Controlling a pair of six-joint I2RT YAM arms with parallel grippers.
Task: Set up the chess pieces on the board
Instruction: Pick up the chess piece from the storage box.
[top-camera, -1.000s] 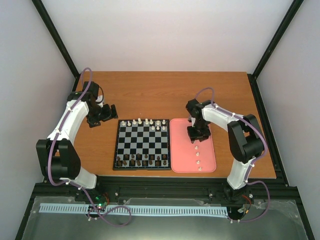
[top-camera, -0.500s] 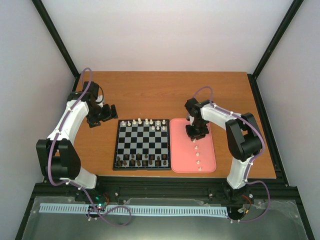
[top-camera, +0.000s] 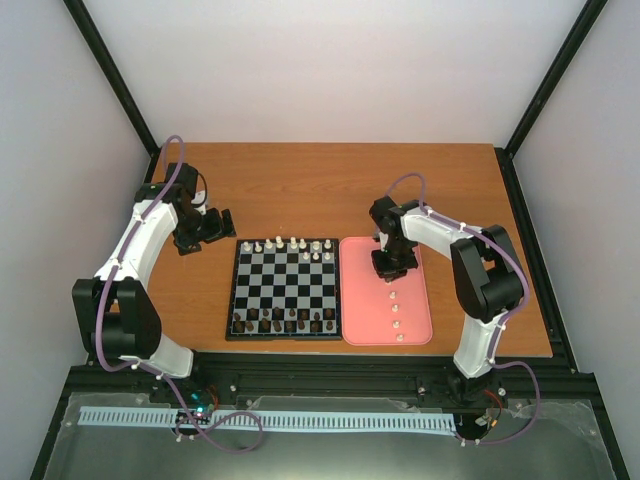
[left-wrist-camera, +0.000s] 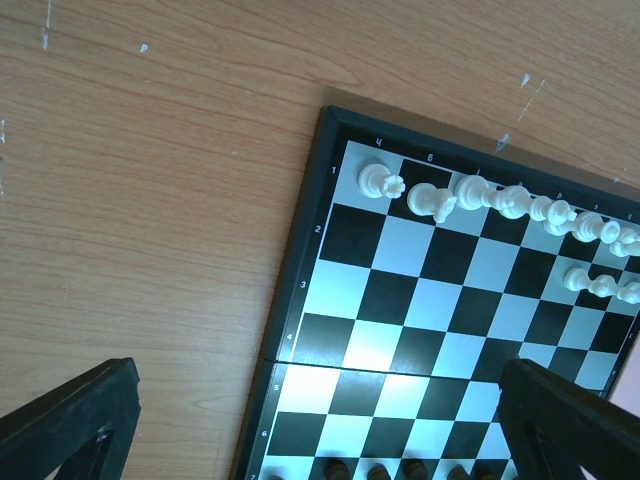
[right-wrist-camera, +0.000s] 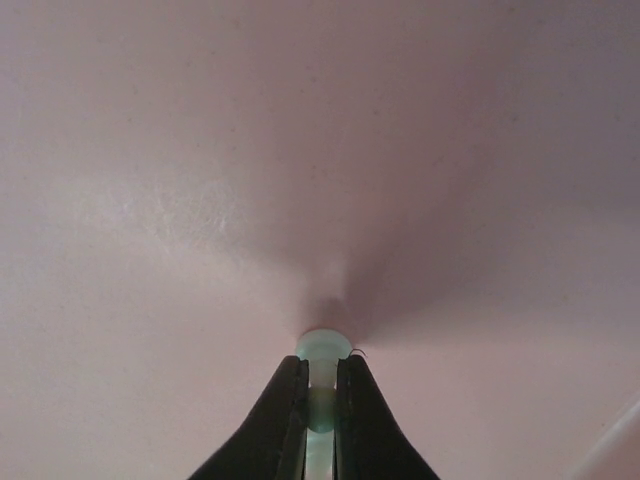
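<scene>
The front white row stops beside the board's empty square (top-camera: 292, 258), so my right gripper will next go up, left in the top view, then down onto it.
The board (top-camera: 285, 288) lies mid-table, with white chess pieces (top-camera: 290, 244) along its far rows and dark pieces (top-camera: 280, 322) along the near row. My right gripper (top-camera: 392, 268) is down on the pink tray (top-camera: 412, 322). In the right wrist view it (right-wrist-camera: 322, 368) is shut on one small white chess piece (right-wrist-camera: 322, 346) that touches the tray floor (right-wrist-camera: 200, 200). Loose white pieces (top-camera: 396, 308) lie in a line nearer on the tray. My left gripper (top-camera: 222, 224) hangs open off the board's far left corner. Its wrist view shows the board (left-wrist-camera: 400, 300) and white pieces (left-wrist-camera: 480, 195) between its fingers (left-wrist-camera: 70, 420).
The pink tray sits tight against the board's right edge. Bare wooden table (top-camera: 320, 190) stretches behind both. Black frame posts stand at the table's corners, and a dark rail (top-camera: 320, 365) runs along the near edge.
My right gripper's fingers have closed on a white piece on the tray, and it has shifted slightly left. The left arm has not moved.
</scene>
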